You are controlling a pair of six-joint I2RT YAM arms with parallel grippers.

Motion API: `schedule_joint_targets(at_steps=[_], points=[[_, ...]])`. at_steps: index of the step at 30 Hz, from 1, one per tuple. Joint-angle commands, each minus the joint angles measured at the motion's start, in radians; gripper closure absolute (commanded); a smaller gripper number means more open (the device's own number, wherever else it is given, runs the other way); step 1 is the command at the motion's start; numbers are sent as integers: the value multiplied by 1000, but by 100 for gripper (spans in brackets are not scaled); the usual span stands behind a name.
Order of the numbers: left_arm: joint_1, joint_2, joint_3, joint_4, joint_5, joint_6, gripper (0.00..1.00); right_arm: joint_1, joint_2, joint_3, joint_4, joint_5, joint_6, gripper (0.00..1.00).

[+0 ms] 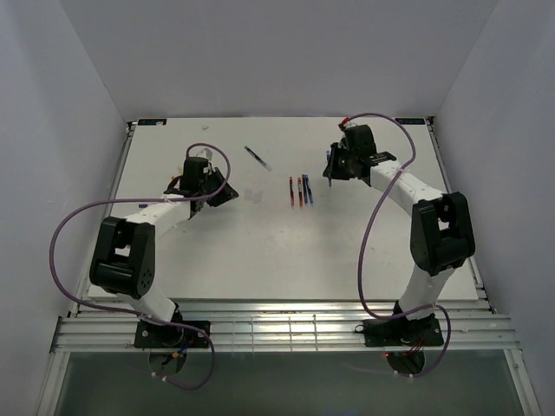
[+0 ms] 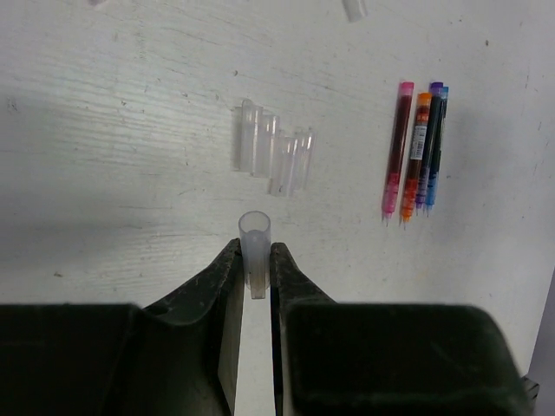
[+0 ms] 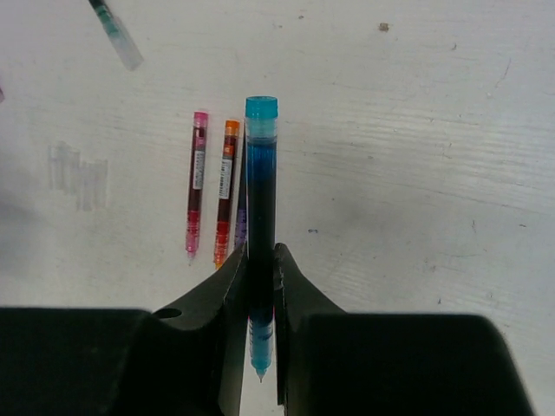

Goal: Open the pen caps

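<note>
I will next move my right gripper down to the table beside the nearest pen in the row, because the tip of the blue pen is bare and uncapped pens lie in a row.
My left gripper is shut on a short clear cap, held just above the table; it also shows in the top view. Several more clear caps lie in a loose row ahead of it. My right gripper is shut on a blue pen whose bare tip points back between the fingers; it shows in the top view too. Uncapped pink, orange and purple pens lie side by side on the table under the held pen.
A dark pen with a clear cap on it lies apart at the back middle of the white table. The row of pens lies between the two grippers. Purple cables loop from both arms.
</note>
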Motion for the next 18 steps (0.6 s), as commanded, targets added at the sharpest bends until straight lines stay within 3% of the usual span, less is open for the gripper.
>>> schedule_joint_targets(at_steps=[1, 9, 14, 18], points=[[12, 39, 15, 84, 71, 36, 92, -22, 70, 36, -2, -65, -75, 92], [27, 182, 67, 174, 94, 78, 89, -34, 229, 80, 3, -132, -108, 92], [44, 243, 98, 200, 115, 95, 88, -37, 257, 91, 4, -143, -113, 92], [58, 288, 124, 209, 134, 90, 82, -39, 271, 94, 4, -139, -118, 92]])
